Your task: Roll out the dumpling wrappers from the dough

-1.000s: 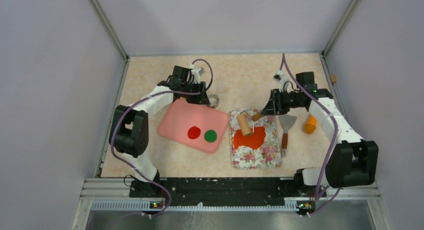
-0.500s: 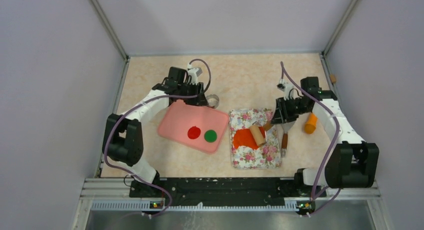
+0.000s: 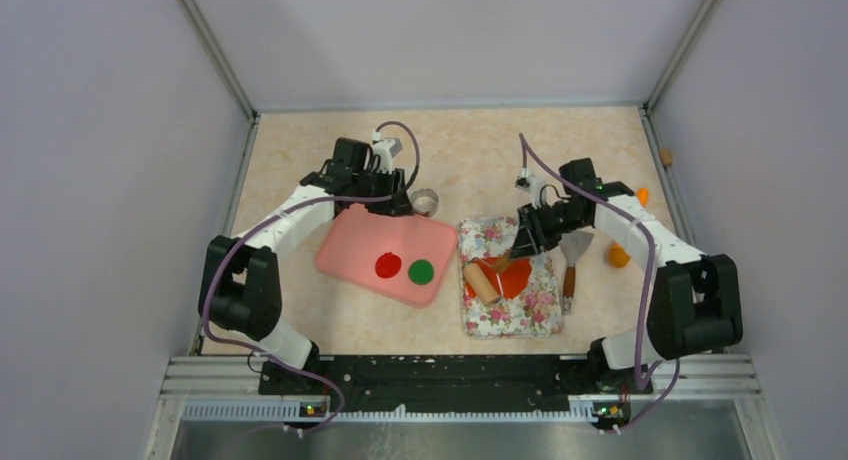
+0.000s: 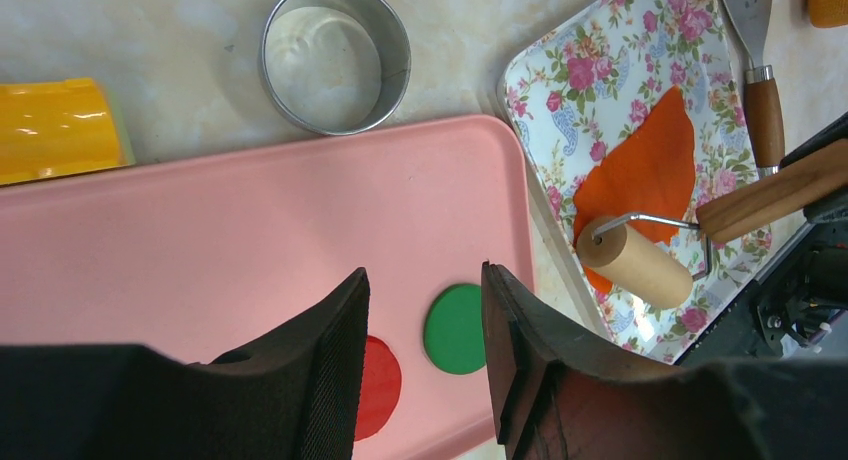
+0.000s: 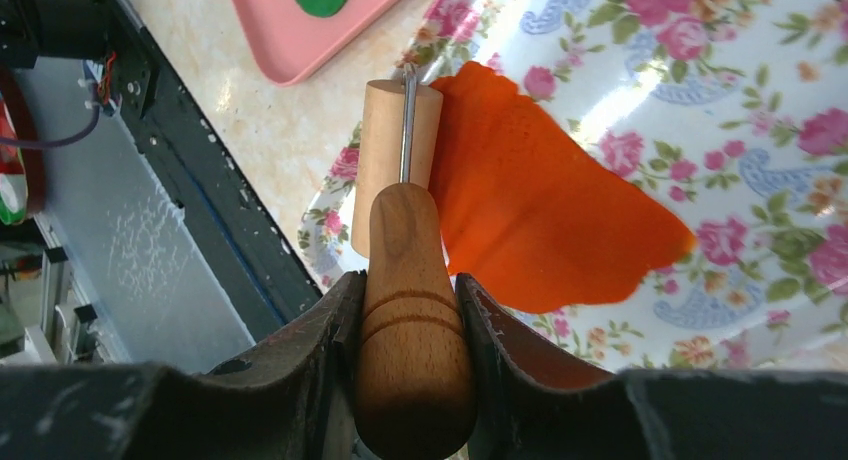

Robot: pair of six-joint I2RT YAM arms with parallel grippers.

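The dough lies flat. I will carry the roller in my right gripper outward past the floral tray's far edge and let it go on the bare tabletop.
The orange-red dough lies rolled flat on the floral tray. It also shows in the right wrist view and the left wrist view. My right gripper is shut on the wooden roller's handle. The roller barrel rests at the dough's near-left edge. A red wrapper and a green wrapper lie on the pink board. My left gripper hangs open and empty above the board's far edge.
A metal ring cutter stands just beyond the pink board. A wooden-handled scraper lies right of the tray, and a long orange cylinder lies further right. A yellow object sits by the board. Walls close in on three sides.
My right gripper has drawn the roller from the dough's right side across to its near-left edge. The left arm has barely moved.
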